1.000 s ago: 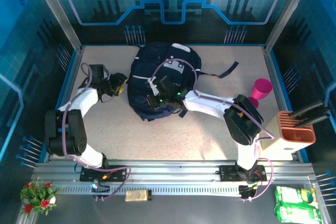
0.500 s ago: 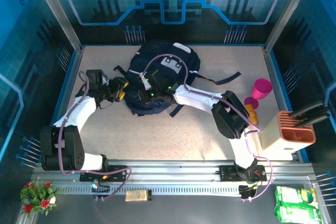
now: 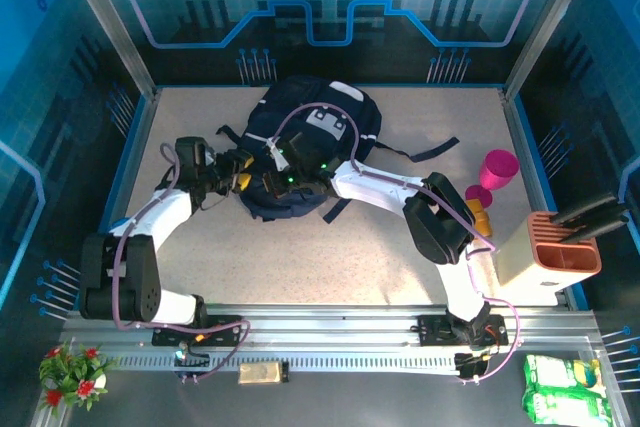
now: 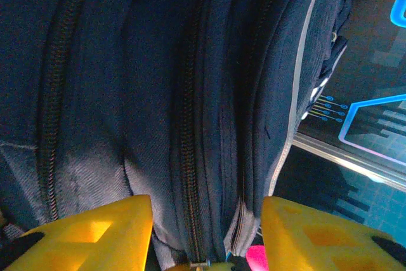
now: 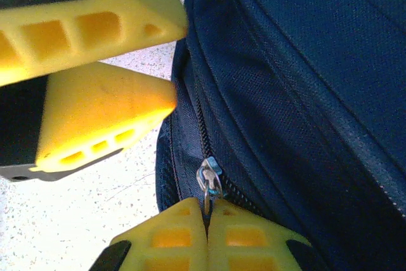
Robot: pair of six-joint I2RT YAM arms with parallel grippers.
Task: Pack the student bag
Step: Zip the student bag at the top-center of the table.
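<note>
The fingers pinch the zipper pull, so next I will move my right gripper along the bag's near side, then outward to the bag's edge by the strap, and release it.
The student bag, dark navy with a grey-white patch, lies at the back middle of the table. My left gripper is at the bag's left edge. Its yellow fingers stand open on either side of a thick zipped fold of the bag, with the fabric close against both. My right gripper reaches across the bag's near side. It is shut on the metal zipper pull, pinched between its yellow fingertips. The left gripper's fingers sit just beyond the zipper.
A black strap trails right of the bag. A pink cup, small yellow items and a knife block stand at the right. Blue walls fence in the table; green packs and a plant lie off it.
The right gripper has slid left along the bag's near edge, bunching the bag. The left gripper has moved right onto the bag's left edge, and its jaws have narrowed a little.
</note>
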